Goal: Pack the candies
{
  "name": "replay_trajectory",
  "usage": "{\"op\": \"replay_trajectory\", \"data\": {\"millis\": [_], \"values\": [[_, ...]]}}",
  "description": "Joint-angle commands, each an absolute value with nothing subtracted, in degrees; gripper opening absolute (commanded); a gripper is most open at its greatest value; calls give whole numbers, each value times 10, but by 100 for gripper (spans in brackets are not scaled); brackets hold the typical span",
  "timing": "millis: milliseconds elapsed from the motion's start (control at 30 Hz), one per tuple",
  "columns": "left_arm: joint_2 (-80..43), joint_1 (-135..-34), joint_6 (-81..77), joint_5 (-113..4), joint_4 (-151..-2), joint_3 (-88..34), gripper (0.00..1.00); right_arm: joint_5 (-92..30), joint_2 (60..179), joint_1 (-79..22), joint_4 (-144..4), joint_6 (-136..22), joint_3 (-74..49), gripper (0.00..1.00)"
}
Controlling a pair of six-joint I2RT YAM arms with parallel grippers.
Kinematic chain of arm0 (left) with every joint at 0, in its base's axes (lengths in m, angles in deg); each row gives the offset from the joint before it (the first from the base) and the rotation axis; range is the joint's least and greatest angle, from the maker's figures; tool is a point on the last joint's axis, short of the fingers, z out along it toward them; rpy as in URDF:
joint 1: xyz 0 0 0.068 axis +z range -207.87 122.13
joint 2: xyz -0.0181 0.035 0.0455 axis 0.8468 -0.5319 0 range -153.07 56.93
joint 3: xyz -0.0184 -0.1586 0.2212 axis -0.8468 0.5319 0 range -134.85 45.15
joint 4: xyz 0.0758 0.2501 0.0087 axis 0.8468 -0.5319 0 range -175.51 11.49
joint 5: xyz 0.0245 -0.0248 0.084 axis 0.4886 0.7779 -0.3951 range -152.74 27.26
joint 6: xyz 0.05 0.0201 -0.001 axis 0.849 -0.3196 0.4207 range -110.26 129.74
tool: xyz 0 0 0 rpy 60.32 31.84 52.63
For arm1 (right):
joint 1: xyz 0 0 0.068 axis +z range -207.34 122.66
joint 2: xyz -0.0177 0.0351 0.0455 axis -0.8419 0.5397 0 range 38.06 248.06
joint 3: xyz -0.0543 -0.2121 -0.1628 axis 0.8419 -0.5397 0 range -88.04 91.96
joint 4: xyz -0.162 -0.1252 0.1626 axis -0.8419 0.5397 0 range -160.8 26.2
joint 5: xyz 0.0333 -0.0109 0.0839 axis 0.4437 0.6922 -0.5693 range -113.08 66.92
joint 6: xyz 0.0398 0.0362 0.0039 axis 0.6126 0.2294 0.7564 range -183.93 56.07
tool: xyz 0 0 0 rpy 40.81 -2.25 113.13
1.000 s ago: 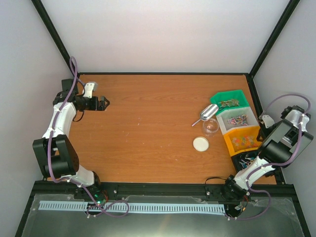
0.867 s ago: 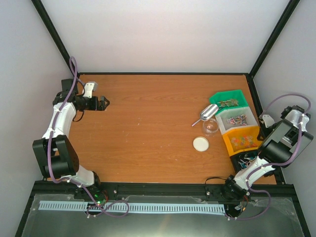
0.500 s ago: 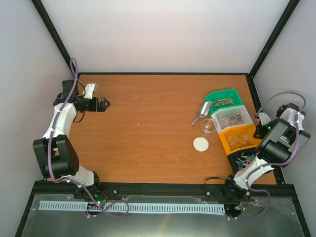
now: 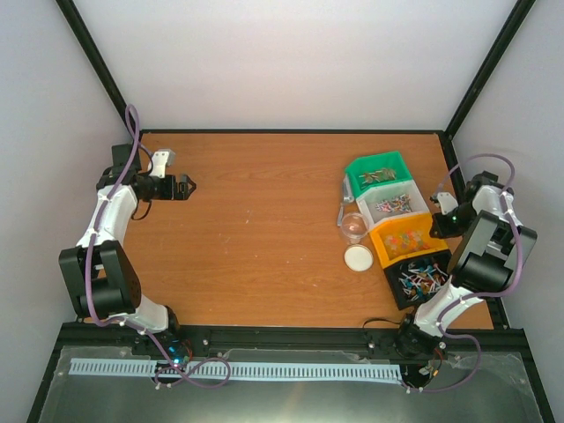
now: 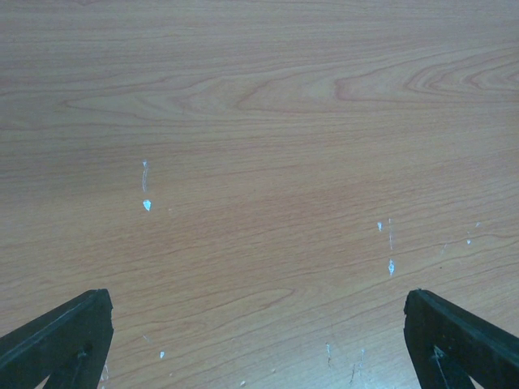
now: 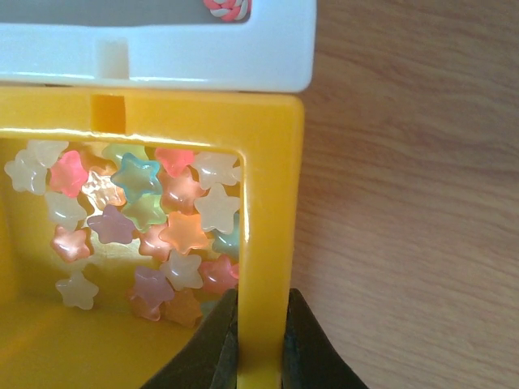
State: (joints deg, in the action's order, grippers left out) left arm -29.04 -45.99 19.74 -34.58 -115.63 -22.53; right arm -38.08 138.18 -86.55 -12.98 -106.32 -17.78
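My right gripper pushes the joined bins to the left in the top view, toward empty wood, next and then opens, since the bins sit close to the table's edge.
Candies fill four joined bins at the right: green, white, orange and black. My right gripper is shut on the orange bin's right wall, one finger inside and one outside. Star-shaped candies in mixed pale colours lie inside it. A metal scoop leans against the green bin's left side. A clear round jar stands beside the bins, and its white lid lies near it. My left gripper is open and empty over bare wood at far left.
The white bin's rim shows just beyond the orange one in the right wrist view. Black frame posts and white walls ring the table. The bins sit a little in from the table's right edge.
My right gripper has closed on the orange bin and dragged the row of bins leftward and slightly back. The scoop and jar were pushed left with them. The left arm has not moved.
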Motion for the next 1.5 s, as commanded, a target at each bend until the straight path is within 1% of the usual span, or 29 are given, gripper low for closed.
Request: {"op": "replay_trajectory", "data": {"millis": [0, 300, 467, 667, 867, 1067, 1200, 1333, 1367, 1400, 1433, 1467], "values": [[-268, -461, 176, -359, -1139, -220, 100, -404, 1384, -817, -149, -1003, -198, 3], [-261, -461, 159, -385, -1129, -215, 100, -423, 1397, -722, -179, -902, -206, 3], [-256, -461, 160, -386, -1126, -210, 100, -424, 1398, -650, -213, -883, -217, 3], [-249, -461, 152, -407, -1134, -206, 100, -433, 1429, -570, -224, -842, -185, 3], [-228, -462, 166, -392, -1142, -187, 100, -445, 1456, -480, -242, -798, -161, 3], [-216, -462, 172, -394, -1144, -178, 100, -464, 1485, -412, -250, -753, -137, 3], [-216, -462, 182, -384, -1151, -175, 100, -469, 1488, -381, -268, -738, -136, 3], [-214, -462, 199, -374, -1163, -176, 100, -462, 1486, -377, -270, -741, -124, 3], [-213, -462, 203, -372, -1165, -176, 100, -456, 1484, -378, -268, -748, -120, 7], [-212, -462, 206, -370, -1168, -176, 100, -451, 1481, -379, -261, -759, -115, 13], [-213, -462, 211, -370, -1173, -177, 100, -446, 1477, -380, -250, -773, -109, 19], [-213, -463, 216, -370, -1178, -178, 100, -443, 1474, -382, -233, -791, -97, 27]]}}
